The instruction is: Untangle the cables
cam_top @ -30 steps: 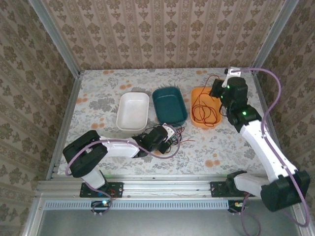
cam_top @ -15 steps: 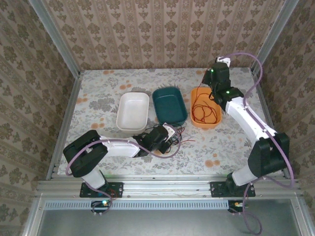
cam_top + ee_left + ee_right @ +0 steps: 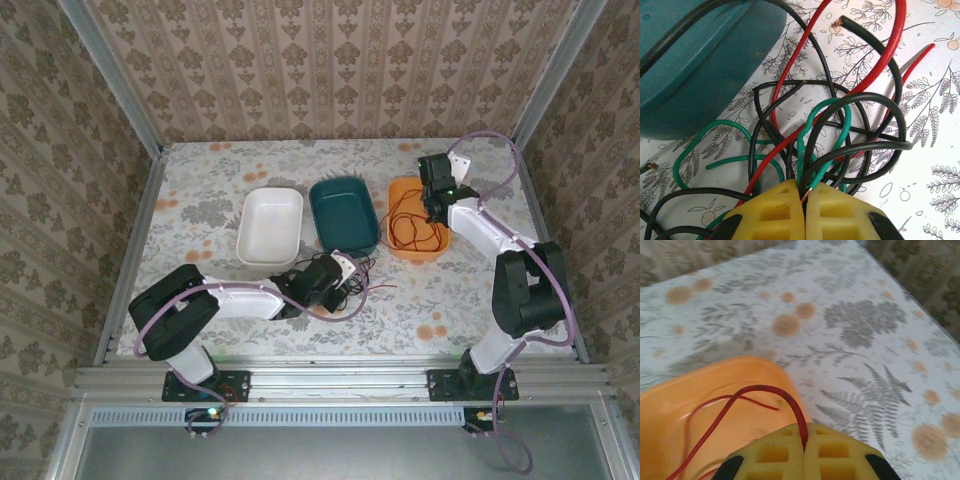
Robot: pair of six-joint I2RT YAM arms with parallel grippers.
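My right gripper is to move back over the inside of the orange tray (image 3: 404, 190) (image 3: 735, 422) first to release the red cable, because the cable's other loops lie coiled there.
A tangle of cables (image 3: 350, 280) lies on the table in front of the teal tray (image 3: 344, 212). In the left wrist view it shows black loops (image 3: 880, 100), green loops (image 3: 690, 150) and a red strand (image 3: 890, 55) crossing one another. My left gripper (image 3: 805, 192) is shut on the tangle, with a black strand and a green end with bare copper pinched between its yellow pads. A red cable (image 3: 408, 225) lies coiled in the orange tray (image 3: 404, 190). My right gripper (image 3: 805, 437) is shut on that red cable (image 3: 765, 388), just above the tray's rim (image 3: 670, 410).
A white tray (image 3: 270, 226) stands left of the teal one. The teal tray's wall (image 3: 695, 65) is right beside the tangle. Metal frame posts and papered walls close in the table on three sides. Thick purple-grey hoses run along both arms.
The right arm has swung in from the back right corner, and its gripper now hangs low over the orange tray's right end with the red cable in it. The left arm has not moved.
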